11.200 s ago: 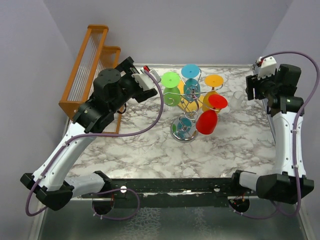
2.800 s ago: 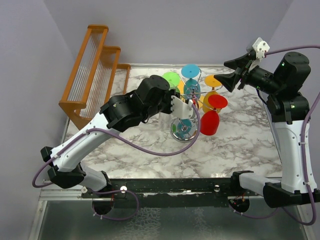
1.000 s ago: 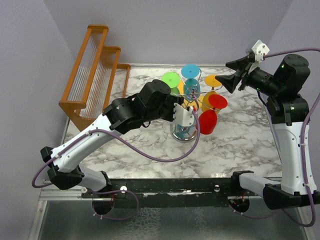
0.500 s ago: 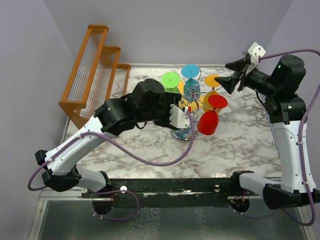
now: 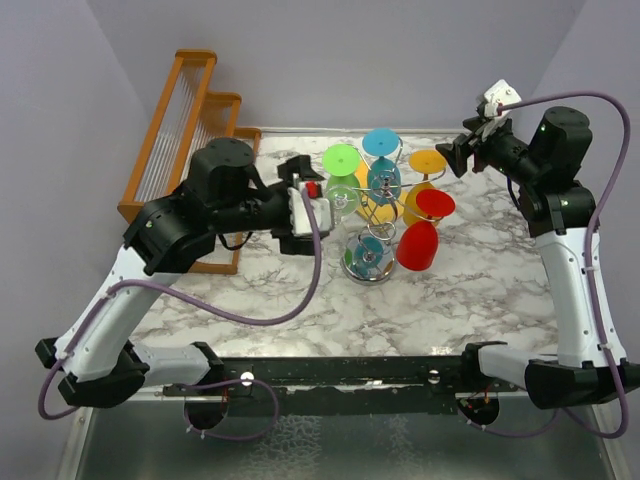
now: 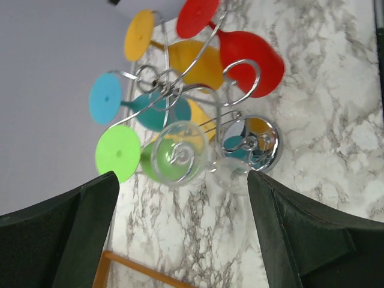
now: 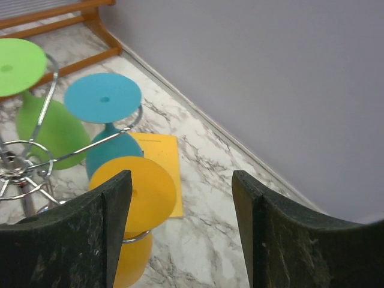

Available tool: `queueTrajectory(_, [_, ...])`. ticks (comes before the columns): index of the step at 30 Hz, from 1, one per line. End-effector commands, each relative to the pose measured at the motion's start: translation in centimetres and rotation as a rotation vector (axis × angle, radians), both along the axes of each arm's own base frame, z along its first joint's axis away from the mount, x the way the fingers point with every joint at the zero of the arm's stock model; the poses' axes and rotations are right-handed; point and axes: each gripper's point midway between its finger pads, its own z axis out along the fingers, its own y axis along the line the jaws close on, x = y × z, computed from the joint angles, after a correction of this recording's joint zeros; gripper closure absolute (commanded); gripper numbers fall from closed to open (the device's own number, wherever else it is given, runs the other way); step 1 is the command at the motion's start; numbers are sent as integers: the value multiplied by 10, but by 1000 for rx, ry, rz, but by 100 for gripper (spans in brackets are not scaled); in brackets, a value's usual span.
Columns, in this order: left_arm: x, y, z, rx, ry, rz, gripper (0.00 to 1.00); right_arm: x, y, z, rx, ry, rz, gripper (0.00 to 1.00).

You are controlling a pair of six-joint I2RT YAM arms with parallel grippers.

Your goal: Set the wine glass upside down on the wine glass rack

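Observation:
I will next swing my left gripper outward and down with a turn to the spot point(image 5: 319, 177) beside the green glass, because this clear glass already hangs on the rack.
The chrome wine glass rack point(image 5: 372, 205) stands mid-table on its round mirror base point(image 6: 259, 148). Green, blue, orange and red glasses hang upside down on it. A clear wine glass point(image 6: 180, 153) also hangs upside down from a curled arm on the rack's left side, its bowl point(image 6: 231, 174) below its foot. My left gripper point(image 5: 308, 205) is open and empty, just left of the rack, and in the left wrist view point(image 6: 181, 192) it faces the clear glass with a gap. My right gripper point(image 5: 458, 158) is open and empty, high at the rack's back right, above the orange glass point(image 7: 141, 192).
The orange wooden slatted rack point(image 5: 185, 130) stands at the back left, behind my left arm. A yellow card point(image 7: 161, 161) lies on the marble under the chrome rack. The back wall runs close behind the rack.
My left gripper has pulled back to the left, away from the rack, and is empty; the clear glass stays on the rack. My right gripper has moved in toward the rack and risen.

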Motion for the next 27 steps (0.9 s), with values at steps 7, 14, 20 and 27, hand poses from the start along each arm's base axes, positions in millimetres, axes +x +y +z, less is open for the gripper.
queueTrajectory(7, [117,87,46,-475,89,665,1,43,-58,-11,110,-48,-385,27])
queueTrajectory(14, [203,162,-5,-671,246,1027,1,57,-89,-41,195,-28,-522,16])
queueTrajectory(20, [250,169,-70,-641,433,1116,3,53,-116,-71,264,47,-553,10])
queueTrajectory(27, [297,134,-110,-643,671,1045,10,40,-133,-69,253,-2,-588,9])
